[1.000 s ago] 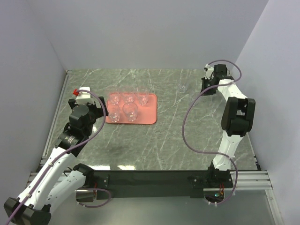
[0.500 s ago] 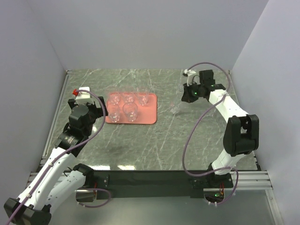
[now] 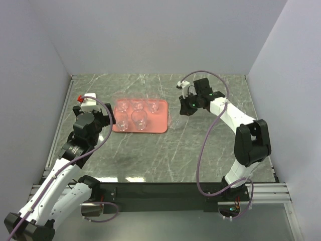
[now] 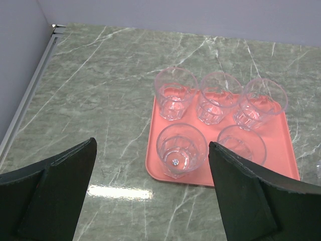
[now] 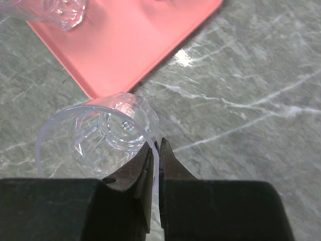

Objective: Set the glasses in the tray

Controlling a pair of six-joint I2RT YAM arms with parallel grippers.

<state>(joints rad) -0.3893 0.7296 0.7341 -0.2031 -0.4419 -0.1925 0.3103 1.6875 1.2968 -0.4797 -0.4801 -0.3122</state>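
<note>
The tray's corner by the held glass is empty, so I will move my right gripper to the left in the top view over it, lower and release.
The salmon-pink tray (image 3: 158, 125) lies left of the table's middle with several clear glasses standing in it, such as the one at its front (image 3: 139, 120). My right gripper (image 3: 185, 107) is shut on the rim of another clear glass (image 3: 176, 121) and holds it just right of the tray's right edge. In the right wrist view the jaws (image 5: 156, 149) pinch the wall of this glass (image 5: 100, 135) above the marble, close to the tray's corner (image 5: 125, 45). My left gripper (image 4: 150, 193) is open and empty, short of the tray (image 4: 153, 160), facing a glass (image 4: 181, 149).
A white block with a red tip (image 3: 88, 101) sits on the left arm near the left wall. A metal rail (image 3: 65, 108) runs along the table's left edge. Purple-grey walls close in the back and both sides. The right arm's cable (image 3: 203, 135) hangs over the table.
My right arm has swung from the far right corner leftward to the tray's right edge, carrying the glass. The left arm has not moved.
</note>
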